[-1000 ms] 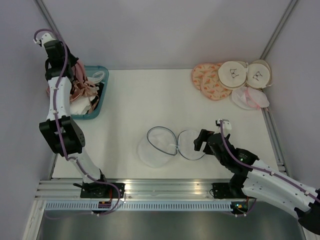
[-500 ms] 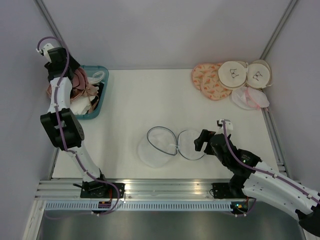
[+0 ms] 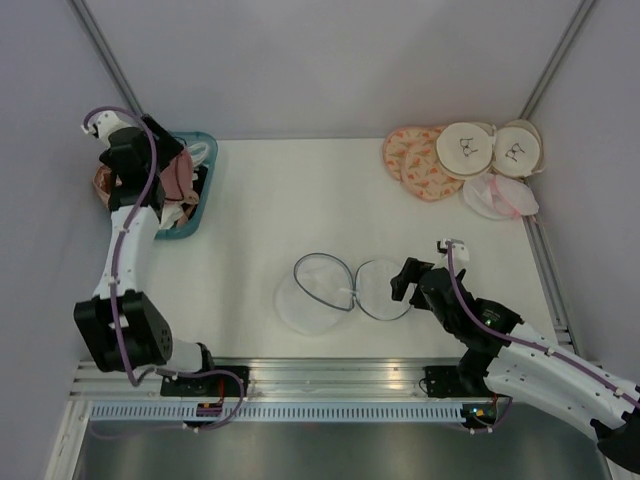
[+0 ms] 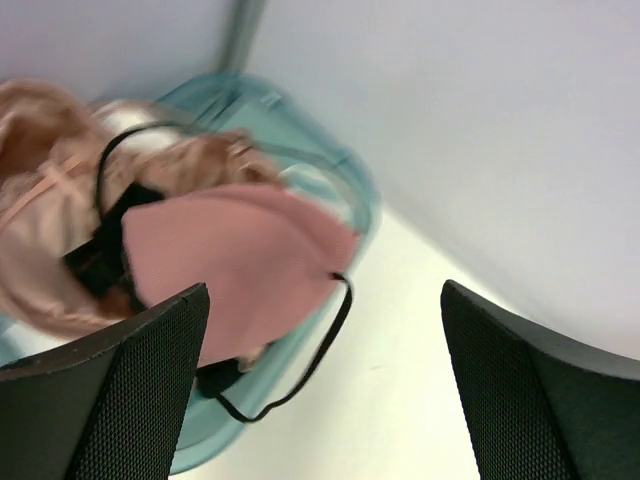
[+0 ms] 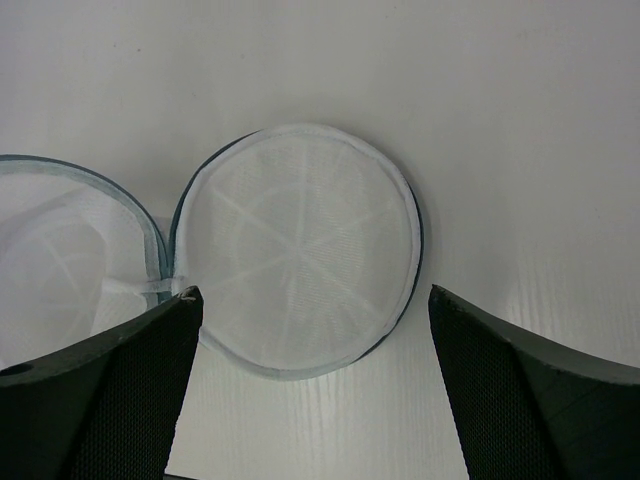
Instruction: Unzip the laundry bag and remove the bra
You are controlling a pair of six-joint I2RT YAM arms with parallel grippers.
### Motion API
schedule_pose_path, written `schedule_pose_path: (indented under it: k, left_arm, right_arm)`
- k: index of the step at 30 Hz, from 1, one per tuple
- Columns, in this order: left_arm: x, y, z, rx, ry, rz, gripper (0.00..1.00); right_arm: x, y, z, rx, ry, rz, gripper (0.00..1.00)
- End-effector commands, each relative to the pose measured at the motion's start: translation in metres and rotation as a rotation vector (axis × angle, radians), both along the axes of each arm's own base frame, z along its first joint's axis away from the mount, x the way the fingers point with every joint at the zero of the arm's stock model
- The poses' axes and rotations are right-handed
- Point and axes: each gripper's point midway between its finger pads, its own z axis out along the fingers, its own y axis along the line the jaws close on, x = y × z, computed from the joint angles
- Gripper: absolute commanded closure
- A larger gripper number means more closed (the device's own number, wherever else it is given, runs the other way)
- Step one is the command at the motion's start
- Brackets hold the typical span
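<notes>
The right gripper moves down and away from the bag onto the lid's dark outer edge next, since that edge lies free on the table.
The laundry bag lies unzipped mid-table, a translucent white mesh drum with a dark rim. Its round lid is flipped out to the right. My right gripper hovers open just right of the lid, which shows between its jaws untouched. The pink bra with a black strap lies on a pile of garments in the teal basket at the far left. Its strap hangs over the rim. My left gripper is above the basket, open and empty.
The teal basket of pink and beige garments sits at the table's back left corner. At the back right lie peach patterned pouches, two cream pouches with black marks, and a pale mesh pouch. Grey walls close in the back and sides.
My left gripper has gone from shut to open above the basket, and its arm has swung down and nearer. The right arm has barely shifted.
</notes>
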Motion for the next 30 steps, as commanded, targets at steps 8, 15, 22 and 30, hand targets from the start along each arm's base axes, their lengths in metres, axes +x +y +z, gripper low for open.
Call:
schedule_pose_path:
  k: [8, 15, 22, 30]
  left_arm:
    - [-0.043, -0.04, 0.094, 0.067, -0.292, -0.063, 0.0]
    - [-0.079, -0.124, 0.055, -0.05, -0.27, -0.301, 0.03]
    - [-0.13, -0.208, 0.028, -0.145, -0.191, -0.605, 0.07]
    - [-0.212, -0.278, -0.013, -0.218, -0.118, -0.935, 0.09]
  right_arm:
    - [-0.001, -0.004, -0.006, 0.019, 0.002, -0.034, 0.02]
    - [-0.001, -0.014, -0.015, 0.007, 0.027, -0.112, 0.02]
    - [-0.006, -0.028, -0.037, 0.013, 0.085, -0.227, 0.02]
    - [-0.011, -0.031, -0.065, 0.098, 0.121, -0.321, 0.05]
